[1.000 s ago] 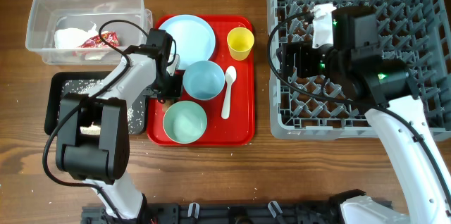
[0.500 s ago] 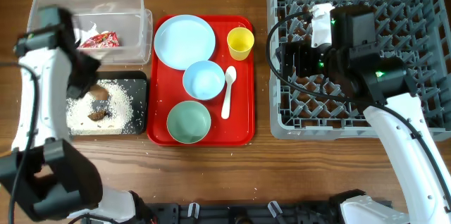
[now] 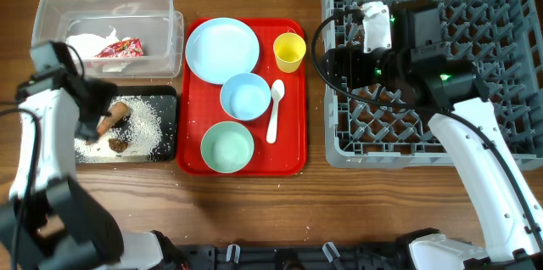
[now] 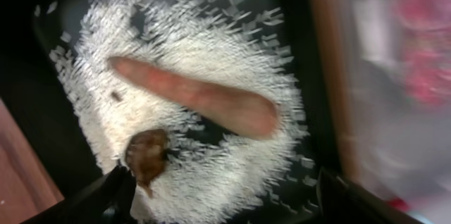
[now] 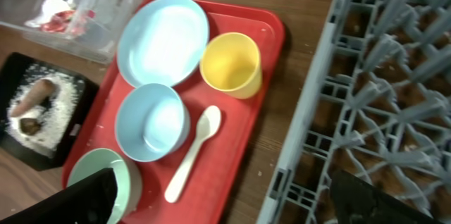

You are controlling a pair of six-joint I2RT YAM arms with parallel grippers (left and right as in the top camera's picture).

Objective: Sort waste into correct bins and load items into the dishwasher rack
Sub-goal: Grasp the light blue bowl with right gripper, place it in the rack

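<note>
My right gripper moves across and down onto the pale blue bowl's spoon-side rim [image 3: 269, 100] [image 5: 187, 127] next, since that lies below it, to its left in the overhead view.
A brown sausage-shaped scrap [image 4: 197, 97] lies loose on the white rice [image 4: 232, 55] in the black tray [image 3: 165, 100], with a small dark lump [image 4: 146, 153] beside it. My left gripper [image 4: 225, 210] hovers open just above them, holding nothing; in the overhead view the left gripper [image 3: 92, 110] is over the tray's left half. The clear box [image 3: 102, 7] holds the napkin [image 3: 85, 45] and the red wrapper [image 3: 121, 47]. My right gripper [image 5: 229, 206] hangs open and empty at the left edge of the grey rack [image 5: 380, 76], above the gap between rack and red tray.
The red tray [image 3: 293, 134] carries a pale blue plate [image 3: 222, 49], yellow cup [image 3: 289, 52], pale blue bowl [image 3: 246, 97], white spoon [image 3: 274, 110] and pale green bowl [image 3: 226, 146]. The rack [image 3: 433, 134] fills the right side.
My left arm swung from the red tray to the black tray and its gripper opened, leaving the sausage scrap on the rice. The right gripper shifted slightly left.
</note>
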